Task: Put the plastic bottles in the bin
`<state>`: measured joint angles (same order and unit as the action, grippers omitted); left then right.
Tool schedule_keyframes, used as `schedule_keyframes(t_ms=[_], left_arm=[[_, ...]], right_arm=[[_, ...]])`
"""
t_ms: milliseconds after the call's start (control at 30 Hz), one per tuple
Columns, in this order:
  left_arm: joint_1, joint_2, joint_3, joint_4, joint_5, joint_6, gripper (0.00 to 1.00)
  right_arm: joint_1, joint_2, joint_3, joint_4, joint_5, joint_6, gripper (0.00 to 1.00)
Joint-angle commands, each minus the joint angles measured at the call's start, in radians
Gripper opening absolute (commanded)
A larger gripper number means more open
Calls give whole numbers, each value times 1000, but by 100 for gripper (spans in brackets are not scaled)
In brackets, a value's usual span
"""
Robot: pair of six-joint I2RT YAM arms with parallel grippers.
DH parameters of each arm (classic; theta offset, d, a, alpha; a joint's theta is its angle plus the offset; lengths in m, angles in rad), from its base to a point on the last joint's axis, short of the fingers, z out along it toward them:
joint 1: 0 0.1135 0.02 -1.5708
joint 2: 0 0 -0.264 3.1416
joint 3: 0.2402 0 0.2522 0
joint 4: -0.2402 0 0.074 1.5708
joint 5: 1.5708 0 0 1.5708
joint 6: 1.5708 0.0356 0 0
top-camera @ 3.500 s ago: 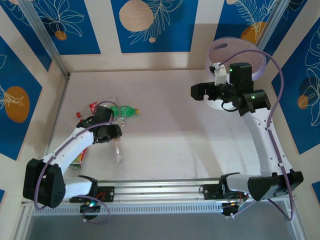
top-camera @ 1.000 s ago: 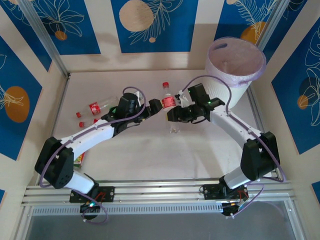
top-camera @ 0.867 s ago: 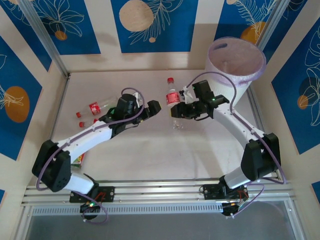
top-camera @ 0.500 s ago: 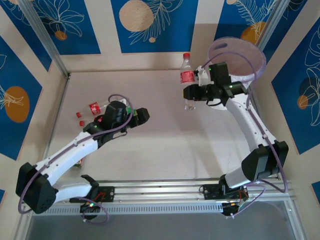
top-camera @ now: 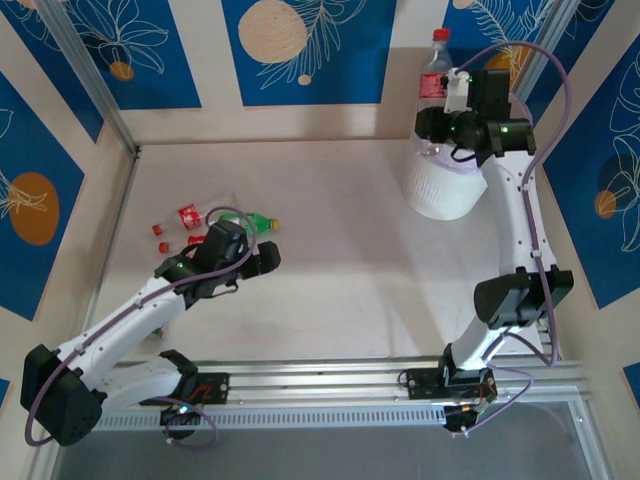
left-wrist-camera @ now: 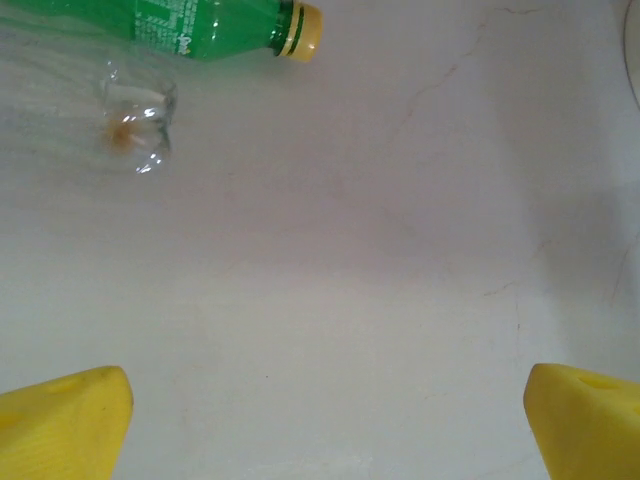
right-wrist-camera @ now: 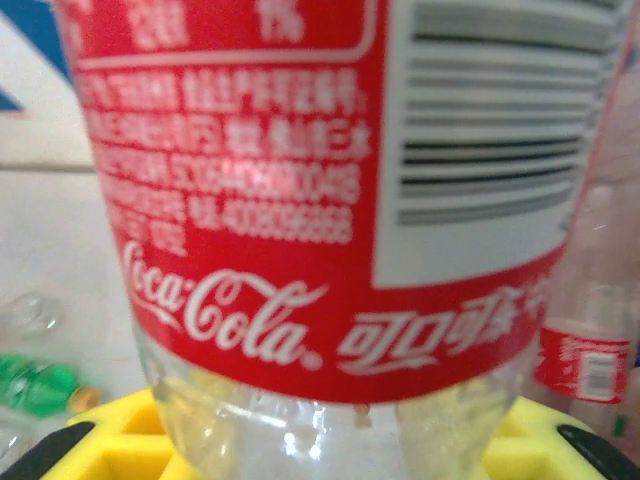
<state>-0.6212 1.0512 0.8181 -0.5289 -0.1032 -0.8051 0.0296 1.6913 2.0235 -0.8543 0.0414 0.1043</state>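
The robot will next move its right gripper farther over the white bin's opening [top-camera: 458,160], then lower it inside and release the cola bottle [top-camera: 435,72], because it is still above the bin.
My right gripper [top-camera: 441,122] is shut on the lower body of a clear, red-capped cola bottle [top-camera: 435,72], held upright over the white bin [top-camera: 438,192]. The arm hides the bin's rim. Close up, the bottle's red label [right-wrist-camera: 300,200] sits above the yellow pads [right-wrist-camera: 110,440]. My left gripper [top-camera: 264,258] hangs open and empty over bare table, yellow fingertips [left-wrist-camera: 60,425] wide apart. Ahead of it lies the green bottle [left-wrist-camera: 190,18] with its yellow cap [top-camera: 272,223], and beside that a clear bottle's base [left-wrist-camera: 138,118]. Red-labelled bottles [top-camera: 186,214] lie at the left.
Another clear red-labelled bottle [right-wrist-camera: 590,345] shows behind the held one at the right. Blue-patterned walls enclose the table [top-camera: 340,260] on three sides. A metal rail [top-camera: 320,380] runs along the near edge by the arm bases.
The right gripper took the bottle from the left one and lifted it up and right to above the bin. The left arm drew back, open, toward the bottles at the left.
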Motion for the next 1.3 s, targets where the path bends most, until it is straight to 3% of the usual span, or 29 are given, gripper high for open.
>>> schedule_keyframes(t_ms=[0,333,667,1133,1267], left_arm=[[5,-31,-12,-23,-15,14,100],[5,-14,-45,28,15,-2,100],[5,22,-42,51,31,-6,100],[5,55,-43,83,46,-14,100],[5,58,-42,81,45,-13,100]], right_arm=[[-52,37,70,-3,44,-11,0],[-208,180,172,-16,-44,28,0],[-211,277,89,-1,-37,19,0],[-200,430,110,-45,-66,-7,0],[-195,440,115,-49,-61,-10,30]])
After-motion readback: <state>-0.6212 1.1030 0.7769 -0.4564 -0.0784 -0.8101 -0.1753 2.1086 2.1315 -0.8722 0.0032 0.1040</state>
